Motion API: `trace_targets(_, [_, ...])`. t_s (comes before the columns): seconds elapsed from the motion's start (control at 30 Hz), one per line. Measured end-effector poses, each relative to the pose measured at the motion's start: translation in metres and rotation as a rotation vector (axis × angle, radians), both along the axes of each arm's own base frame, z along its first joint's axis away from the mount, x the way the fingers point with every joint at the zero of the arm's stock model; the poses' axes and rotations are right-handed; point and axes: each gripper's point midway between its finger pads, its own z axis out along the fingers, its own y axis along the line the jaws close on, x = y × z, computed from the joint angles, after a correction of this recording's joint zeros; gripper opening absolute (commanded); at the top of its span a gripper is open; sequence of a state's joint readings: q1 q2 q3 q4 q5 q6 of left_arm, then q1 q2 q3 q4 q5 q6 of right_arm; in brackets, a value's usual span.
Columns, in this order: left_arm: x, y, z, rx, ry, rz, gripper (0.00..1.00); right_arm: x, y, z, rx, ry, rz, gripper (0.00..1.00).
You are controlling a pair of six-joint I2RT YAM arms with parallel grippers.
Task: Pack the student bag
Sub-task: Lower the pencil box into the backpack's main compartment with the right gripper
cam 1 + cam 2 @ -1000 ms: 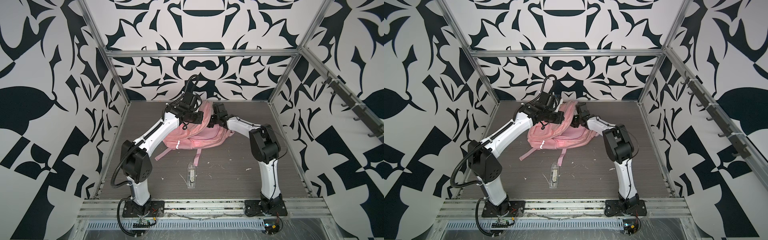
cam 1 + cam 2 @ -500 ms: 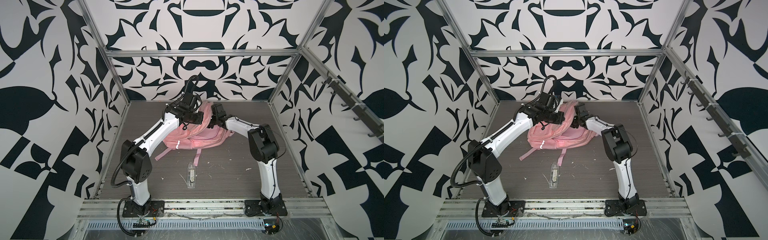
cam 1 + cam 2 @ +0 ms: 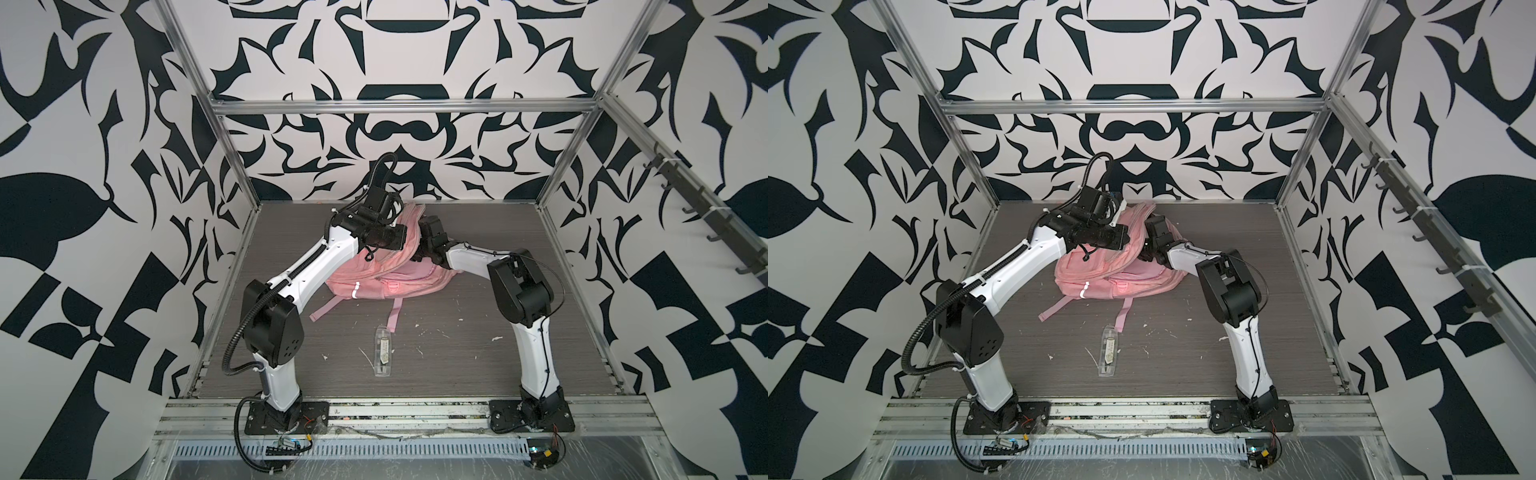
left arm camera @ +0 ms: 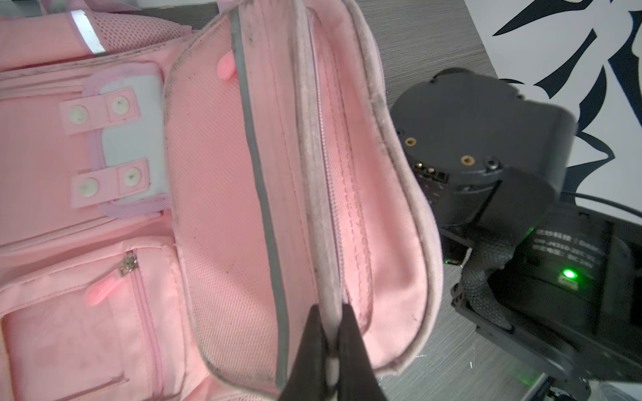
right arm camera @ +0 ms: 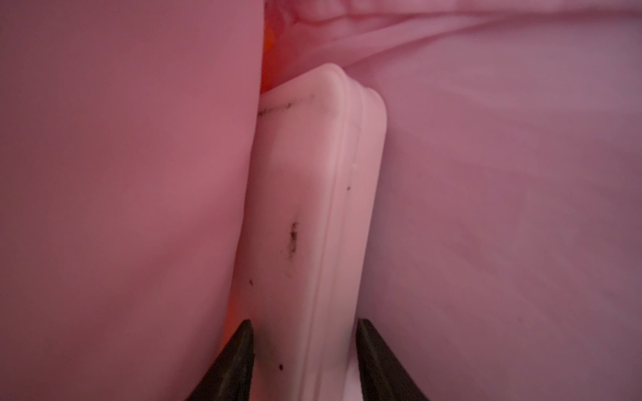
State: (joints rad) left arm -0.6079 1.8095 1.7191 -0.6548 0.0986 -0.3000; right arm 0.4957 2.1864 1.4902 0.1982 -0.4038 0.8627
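My left gripper is about to bring the flap's rim down over the bag's main opening and let it go, as the pencil case is already inside the lining.
The pink student bag lies at the back of the table, its top flap lifted. My left gripper is shut on the flap's grey zip rim and holds the main opening apart. In the left wrist view the bag shows its front pockets and a reflective strip. My right gripper is inside the bag, surrounded by pink lining. It is shut on a pale pink pencil case, one finger on each flat side. In both top views its fingers are hidden by the flap.
A clear plastic case lies on the table in front of the bag. Two pink straps trail towards it. The right arm's black wrist sits close beside the raised flap. A rail of hooks runs along the right wall.
The right arm has edged slightly left, further under the flap. The left arm and the bag have stayed as they were.
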Motion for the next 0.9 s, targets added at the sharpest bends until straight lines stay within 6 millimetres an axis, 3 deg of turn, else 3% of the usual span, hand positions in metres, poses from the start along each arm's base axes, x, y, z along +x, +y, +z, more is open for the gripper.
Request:
trace_targets(0.3, [0.000,0.000,0.001,-0.004,-0.003,0.003,0.00,0.003,0.000,0.004,0.005,-0.025,-0.020,0.40])
trace_targets(0.5, [0.000,0.000,0.002,-0.008,-0.002,0.005,0.00,0.005,0.000,0.007,0.010,-0.040,-0.025,0.26])
trace_targets(0.9, [0.000,0.000,0.002,-0.012,0.001,0.008,0.00,0.002,0.006,0.013,0.037,-0.048,0.004,0.31])
